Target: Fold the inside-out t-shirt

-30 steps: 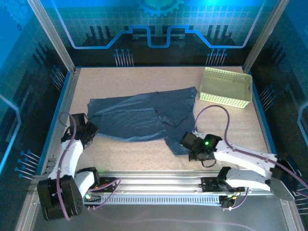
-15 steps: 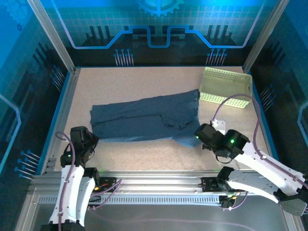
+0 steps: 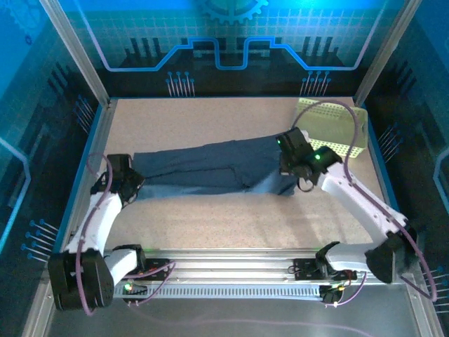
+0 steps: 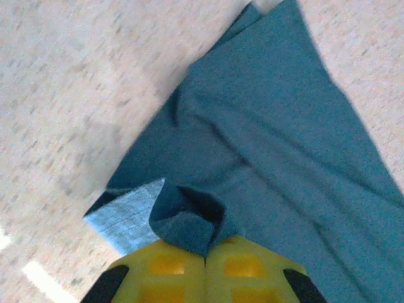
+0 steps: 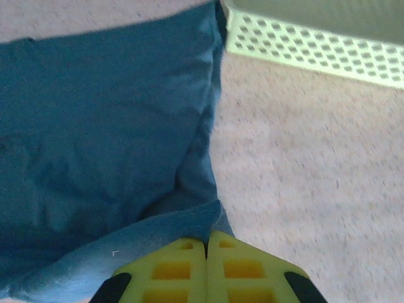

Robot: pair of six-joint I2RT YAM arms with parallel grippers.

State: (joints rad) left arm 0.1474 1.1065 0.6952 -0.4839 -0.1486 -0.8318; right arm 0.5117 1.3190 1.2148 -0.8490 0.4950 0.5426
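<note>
The t-shirt's raised hem still hangs short of the t-shirt's far edge [image 3: 263,138] [image 5: 142,24], so my right gripper should next move outward across the t-shirt and release the hem there.
The inside-out t-shirt [image 3: 210,167] is a dark slate-blue cloth stretched in a long band across the middle of the table. My left gripper [image 3: 132,184] is shut on its left end, and the left wrist view shows a bunched fold of the t-shirt [image 4: 265,145] pinched in the closed yellow fingers [image 4: 170,268] of the left gripper [image 4: 206,249]. My right gripper [image 3: 287,156] is shut on the shirt's right end, lifted off the table. In the right wrist view, the t-shirt [image 5: 107,113] has a hem edge clamped in the right gripper [image 5: 206,243].
A pale yellow-green perforated basket [image 3: 351,123] stands at the back right, just behind my right arm, and its wall [image 5: 315,44] is close to the shirt's corner. Speckled beige table [image 3: 224,221] lies bare in front of the shirt. Blue rails border the table.
Both arms carried the shirt's near edge away from the front. The right gripper swung far back toward the basket, the left moved up too, and the cloth narrowed into a band.
</note>
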